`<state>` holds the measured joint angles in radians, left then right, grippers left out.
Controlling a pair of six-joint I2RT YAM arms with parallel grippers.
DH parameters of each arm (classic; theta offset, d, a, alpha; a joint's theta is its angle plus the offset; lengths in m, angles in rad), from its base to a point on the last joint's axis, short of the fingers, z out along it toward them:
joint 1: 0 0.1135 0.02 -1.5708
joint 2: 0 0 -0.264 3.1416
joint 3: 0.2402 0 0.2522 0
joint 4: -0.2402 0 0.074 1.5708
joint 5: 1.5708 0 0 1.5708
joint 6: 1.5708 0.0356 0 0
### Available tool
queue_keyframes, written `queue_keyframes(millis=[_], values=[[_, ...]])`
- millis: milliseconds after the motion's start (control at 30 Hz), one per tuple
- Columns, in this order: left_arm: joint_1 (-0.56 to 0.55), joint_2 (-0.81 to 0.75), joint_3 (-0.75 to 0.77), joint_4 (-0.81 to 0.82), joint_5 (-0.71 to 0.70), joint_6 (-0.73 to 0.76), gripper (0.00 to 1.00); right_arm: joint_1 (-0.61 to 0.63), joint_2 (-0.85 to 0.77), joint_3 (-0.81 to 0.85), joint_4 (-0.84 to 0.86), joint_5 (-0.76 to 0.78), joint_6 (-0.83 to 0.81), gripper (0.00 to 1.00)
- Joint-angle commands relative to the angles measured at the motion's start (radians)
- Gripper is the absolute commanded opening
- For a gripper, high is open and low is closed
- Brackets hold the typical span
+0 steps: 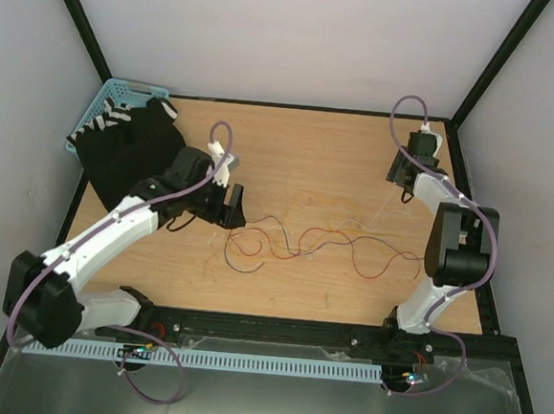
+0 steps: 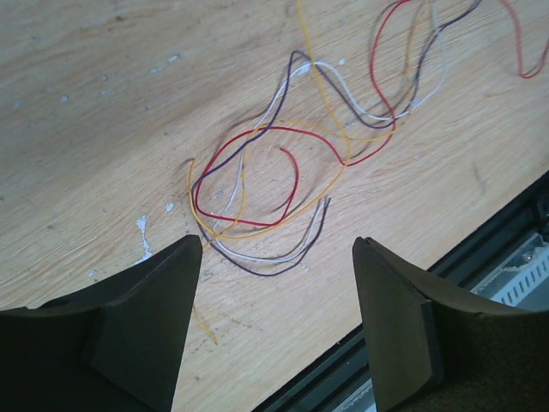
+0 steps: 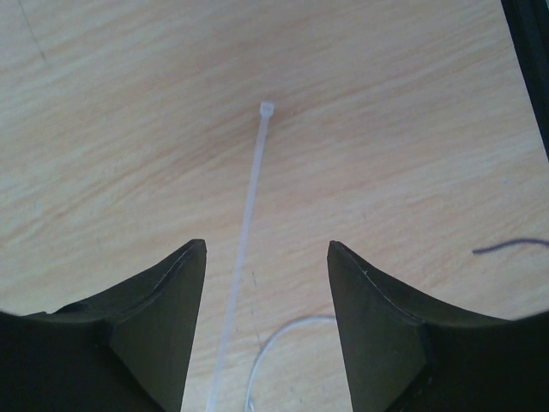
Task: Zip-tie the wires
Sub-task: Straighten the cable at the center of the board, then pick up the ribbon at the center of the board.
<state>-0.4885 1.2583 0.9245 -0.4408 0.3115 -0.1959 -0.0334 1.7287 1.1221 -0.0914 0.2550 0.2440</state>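
Note:
The zip tie lies flat with its head beyond my open fingers. My right gripper lowers onto the strap just behind that head and closes next.
Several thin loose wires, red, yellow, white and dark purple, lie tangled on the wooden table. In the left wrist view their looped left end lies just beyond my open, empty left gripper, which hovers over them. A clear white zip tie lies flat, its head pointing away. My right gripper is open above it, the strap running between the fingers nearer the left one. It sits at the far right of the table.
A blue basket and a black cloth lie at the far left. A black rail and a white slotted duct run along the near edge. A white wire end and a purple wire tip lie near the zip tie.

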Motion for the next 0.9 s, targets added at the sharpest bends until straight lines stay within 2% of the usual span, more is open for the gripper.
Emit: queue_keyframes(millis=[0,367,533,733,867], values=[[0.004,-0.102,0.016,-0.011,-0.017,0.032,0.75,-0.008,0.083,0.074,0.08,0.012,0.039,0.67],[0.008,-0.256,0.013,0.051,-0.077,0.093,0.77,-0.013,0.289,0.217,0.086,0.026,0.072,0.62],[0.009,-0.306,-0.023,0.115,-0.087,0.083,0.8,-0.016,0.314,0.215,0.089,0.036,0.073,0.62],[0.008,-0.305,-0.025,0.111,-0.087,0.095,0.81,-0.049,0.323,0.177,0.114,-0.019,0.098,0.61],[0.008,-0.293,-0.023,0.11,-0.088,0.091,0.81,-0.057,0.321,0.146,0.141,-0.031,0.093,0.51]])
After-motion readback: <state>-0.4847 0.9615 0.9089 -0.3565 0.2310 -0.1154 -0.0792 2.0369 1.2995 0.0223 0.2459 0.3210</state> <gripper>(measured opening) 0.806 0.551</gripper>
